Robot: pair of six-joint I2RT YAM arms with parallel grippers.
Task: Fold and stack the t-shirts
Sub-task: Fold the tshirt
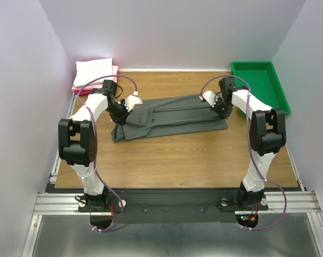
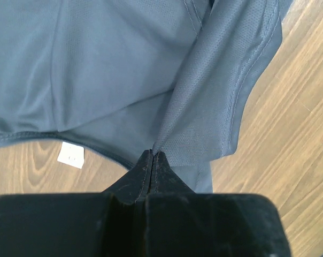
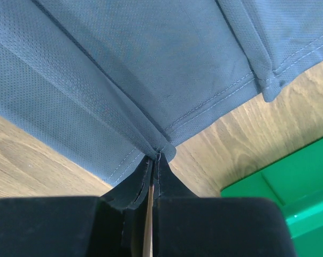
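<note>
My left gripper lowers the t-shirt's pinched fold onto the t-shirt's under layer just below and releases next, because the t-shirt already stretches between both grippers.
The dark charcoal grey t-shirt lies stretched left to right across the middle of the wooden table, partly folded lengthwise. My left gripper is shut on its left end; the left wrist view shows the cloth pinched at my fingertips, with a white label on the wood. My right gripper is shut on the right end; the right wrist view shows the hemmed edge bunched at my fingertips. A white folded shirt lies on a pink one at the far left corner.
A green plastic tray stands at the far right of the table, close to my right arm, and its corner shows in the right wrist view. Purple walls enclose the table on the left, back and right. Bare wood lies in front of the shirt.
</note>
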